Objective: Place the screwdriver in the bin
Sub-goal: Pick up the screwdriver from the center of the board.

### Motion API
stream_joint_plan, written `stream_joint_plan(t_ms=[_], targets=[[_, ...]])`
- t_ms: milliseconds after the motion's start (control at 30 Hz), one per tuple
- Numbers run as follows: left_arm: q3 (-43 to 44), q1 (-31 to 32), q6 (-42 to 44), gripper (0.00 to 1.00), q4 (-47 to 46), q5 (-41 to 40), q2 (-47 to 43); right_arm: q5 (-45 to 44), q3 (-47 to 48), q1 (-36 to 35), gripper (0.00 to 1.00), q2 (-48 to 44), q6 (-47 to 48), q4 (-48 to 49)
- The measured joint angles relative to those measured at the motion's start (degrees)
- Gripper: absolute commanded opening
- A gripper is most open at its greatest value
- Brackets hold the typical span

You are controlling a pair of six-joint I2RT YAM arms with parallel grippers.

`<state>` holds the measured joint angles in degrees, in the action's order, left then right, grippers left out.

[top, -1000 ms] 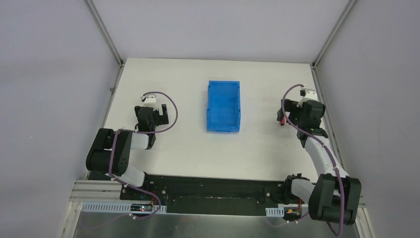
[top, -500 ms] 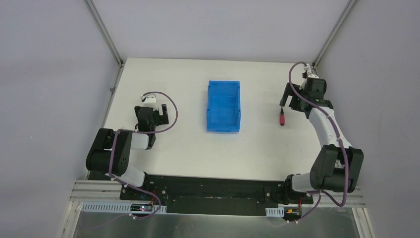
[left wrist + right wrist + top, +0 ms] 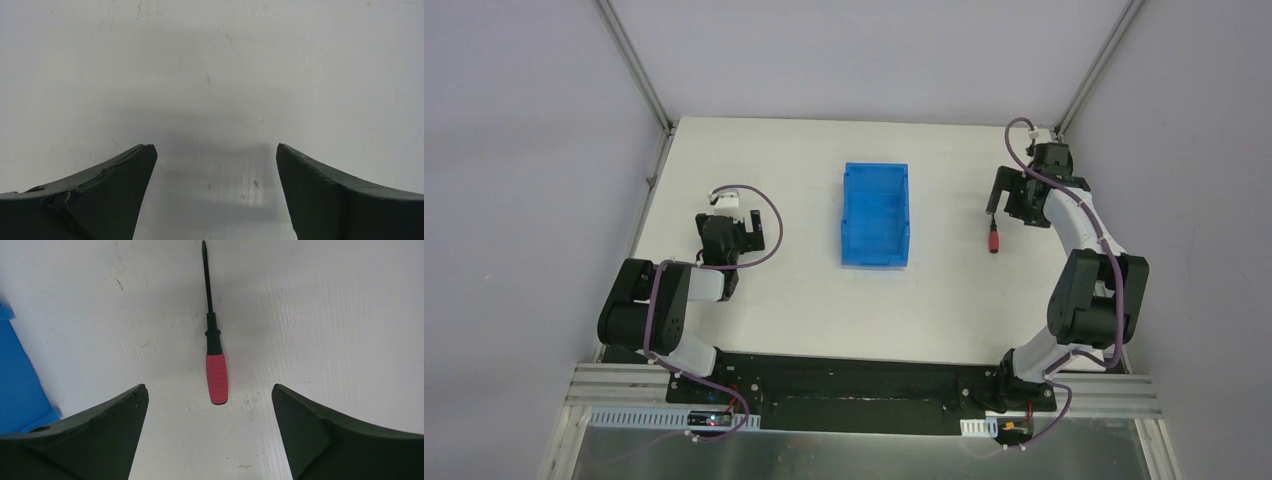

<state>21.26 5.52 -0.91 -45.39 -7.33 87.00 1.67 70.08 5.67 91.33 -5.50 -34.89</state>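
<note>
The right gripper moves straight down onto the red handle's end by the black neck (image 3: 993, 234) (image 3: 215, 360) next and closes, as the handle runs lengthwise between its open fingers.
The screwdriver (image 3: 993, 239), with a red handle and a thin black shaft, lies on the white table right of the blue bin (image 3: 875, 215). In the right wrist view the screwdriver (image 3: 217, 377) lies just ahead of the open fingers, handle end nearest them and shaft pointing away. My right gripper (image 3: 1009, 205) hovers just behind and right of it, open and empty (image 3: 209, 388). A corner of the bin (image 3: 15, 375) shows at the left edge of that view. My left gripper (image 3: 724, 238) is open and empty over bare table (image 3: 215, 146), left of the bin.
Grey enclosure walls with metal corner posts (image 3: 636, 65) stand round the table. The right table edge (image 3: 1076, 215) runs close to the right arm. The arm bases sit on a black rail (image 3: 854, 385) at the near edge.
My right arm has stretched toward the back, so its gripper no longer covers the screwdriver, which lies in the same spot. The left arm has not moved.
</note>
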Motion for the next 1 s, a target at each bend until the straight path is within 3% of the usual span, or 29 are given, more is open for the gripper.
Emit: stream_joint_plan(t_ms=[1000], targets=[[0.0,0.0,0.0,0.99,0.0,0.0,0.0,-6.1,2.0,-2.8,0.97,16.3,0.0,-0.9]])
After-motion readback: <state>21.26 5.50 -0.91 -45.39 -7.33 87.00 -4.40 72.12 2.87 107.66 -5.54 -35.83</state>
